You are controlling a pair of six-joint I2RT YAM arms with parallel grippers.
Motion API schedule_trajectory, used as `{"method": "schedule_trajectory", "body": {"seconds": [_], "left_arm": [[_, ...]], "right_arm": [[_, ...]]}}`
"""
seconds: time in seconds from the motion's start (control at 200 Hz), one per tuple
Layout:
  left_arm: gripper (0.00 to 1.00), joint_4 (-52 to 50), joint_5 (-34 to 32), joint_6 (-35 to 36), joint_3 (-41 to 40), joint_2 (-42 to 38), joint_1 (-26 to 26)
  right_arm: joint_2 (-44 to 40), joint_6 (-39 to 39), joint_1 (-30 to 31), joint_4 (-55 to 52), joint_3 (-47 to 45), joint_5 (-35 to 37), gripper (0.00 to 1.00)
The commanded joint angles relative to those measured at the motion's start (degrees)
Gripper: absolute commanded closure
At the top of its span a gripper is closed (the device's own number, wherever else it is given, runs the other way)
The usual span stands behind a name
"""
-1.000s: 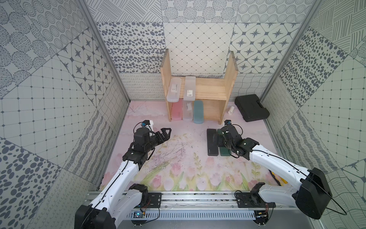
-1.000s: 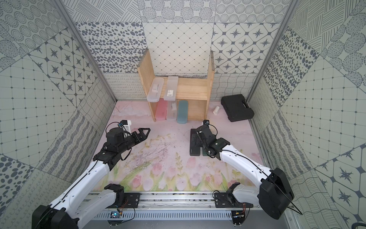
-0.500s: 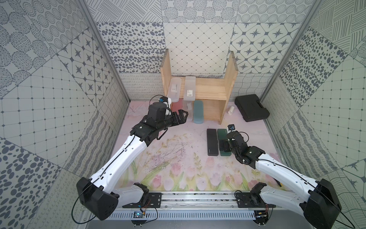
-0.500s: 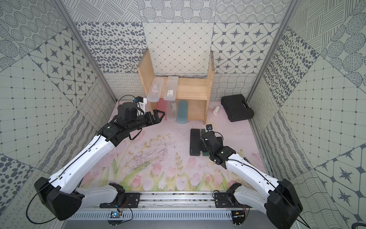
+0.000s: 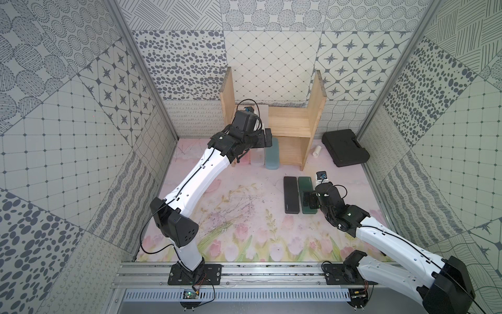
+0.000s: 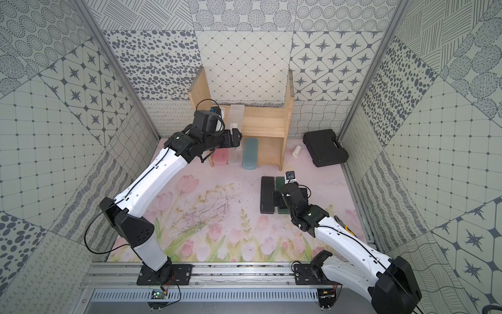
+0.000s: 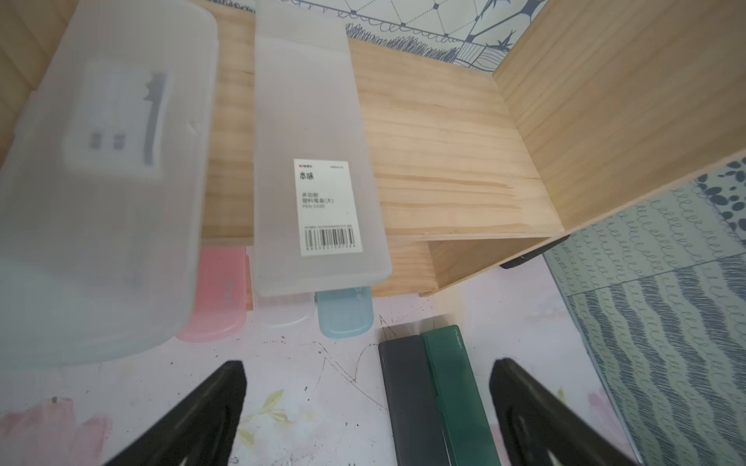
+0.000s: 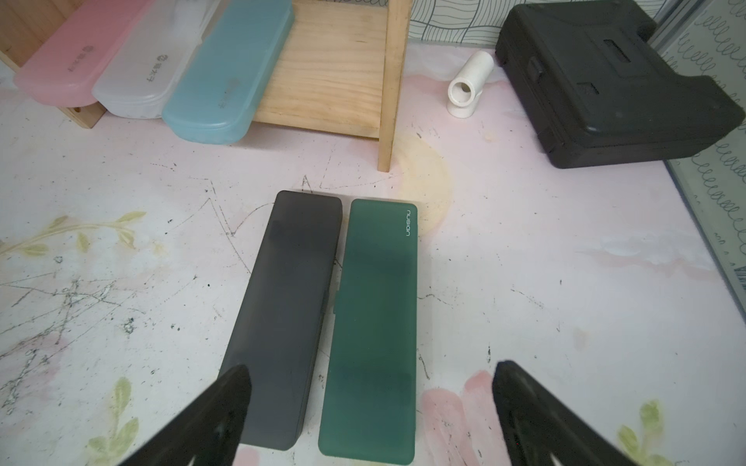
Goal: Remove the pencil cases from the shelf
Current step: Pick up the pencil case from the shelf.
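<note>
Next, my left gripper reaches outward, closing fingers astride the free sides of the labelled frosted case's near end (image 6: 233, 126) (image 7: 323, 252), as it juts past the upper board.
The wooden shelf (image 5: 294, 127) stands at the back. Its upper board holds two frosted clear pencil cases (image 7: 105, 181) (image 7: 311, 161), both overhanging the front edge. On the lower board lie a pink case (image 6: 220, 157), a clear case (image 6: 235, 157) and a light blue case (image 6: 250, 153). My left gripper (image 5: 267, 137) (image 7: 367, 403) hovers open in front of the upper board, holding nothing. A black case (image 8: 288, 306) and a dark green case (image 8: 373, 322) lie side by side on the mat. My right gripper (image 5: 308, 199) (image 8: 369, 403) hangs open over their near ends.
A large black moulded case (image 5: 345, 148) lies right of the shelf, with a small white pipe piece (image 5: 317, 151) between them. Patterned walls close in on three sides. The flowered mat (image 5: 231, 217) covers the floor.
My left arm swung from the front left of the mat up to the shelf's upper board. My right arm drew back a little from the black and green cases. Both grippers stayed open.
</note>
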Motion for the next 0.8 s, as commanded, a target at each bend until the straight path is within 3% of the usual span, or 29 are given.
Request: {"method": "schedule_trajectory", "body": {"seconds": [0.0,0.24,0.51,0.795], "left_arm": [[0.0,-5.9,-9.1,8.8,7.1,5.9,-0.7],[0.0,-5.6,-15.5,13.3,14.6,12.8,-1.3],[0.0,-4.4,-16.2,15.1,19.3,17.2,-1.3],[0.07,-3.0,-16.3,16.9,23.2,20.9,-1.3]], "right_arm": [[-0.6,0.0,-0.1,2.4,-0.5,0.3,0.02],[-0.2,0.3,-0.1,2.5,-0.6,-0.2,0.02],[0.0,0.4,-0.1,2.7,-0.5,-1.0,0.02],[-0.8,0.5,-0.1,2.7,-0.8,-1.1,0.02]]}}
